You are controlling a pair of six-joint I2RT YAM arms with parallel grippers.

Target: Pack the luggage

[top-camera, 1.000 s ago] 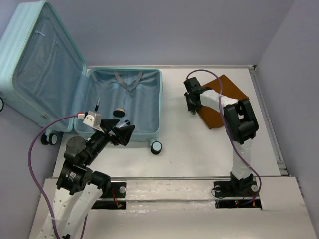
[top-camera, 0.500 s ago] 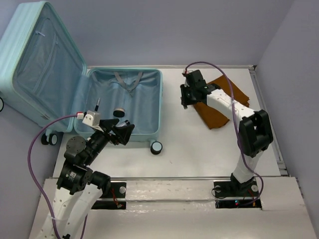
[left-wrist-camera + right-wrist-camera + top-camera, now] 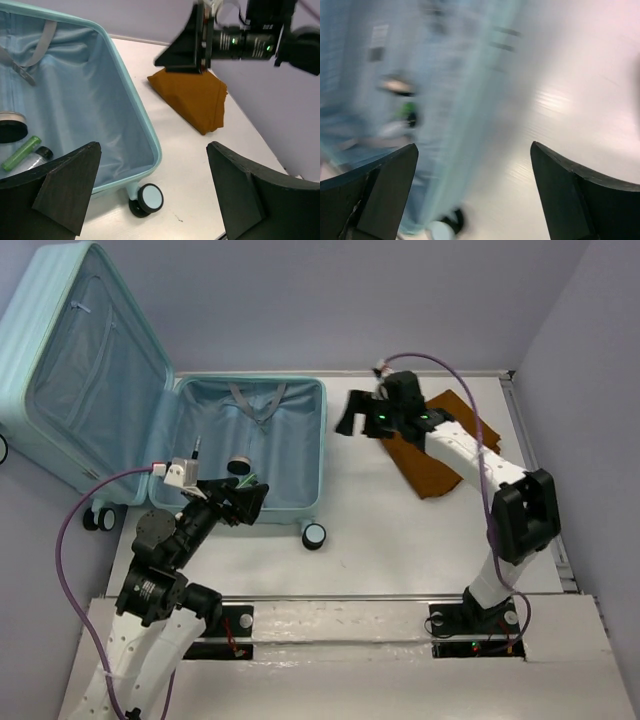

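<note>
The unpacked brown cloth lies below my right gripper and to its right in the top view, so I need to swing across and lower onto the cloth's near edge.
The luggage point(image 3: 250, 440) is a pale mint suitcase lying open at the left, with its lid point(image 3: 85, 370) propped up. Its blue lining holds a small round jar point(image 3: 240, 466) and a green tube point(image 3: 21, 152). My right gripper point(image 3: 358, 418) hovers open and empty between the suitcase rim and a folded brown cloth point(image 3: 440, 445). Its wrist view is motion-blurred, with the luggage point(image 3: 445, 100) to the left of its open gripper point(image 3: 475, 195). My left gripper point(image 3: 248, 502) is open over the suitcase's near right corner. In its wrist view the open gripper point(image 3: 155, 200) frames a wheel point(image 3: 150, 198), with the cloth point(image 3: 192, 97) beyond.
The brown cloth lies on the white table point(image 3: 380, 530) at the right. A suitcase wheel point(image 3: 314, 535) sticks out at the near right corner, and more wheels point(image 3: 98, 519) at the near left. A raised table edge point(image 3: 535, 480) runs along the right side.
My right gripper swung left from the cloth's edge toward the suitcase and its jaws opened wide. The cloth stayed on the table. The left gripper shifted slightly.
</note>
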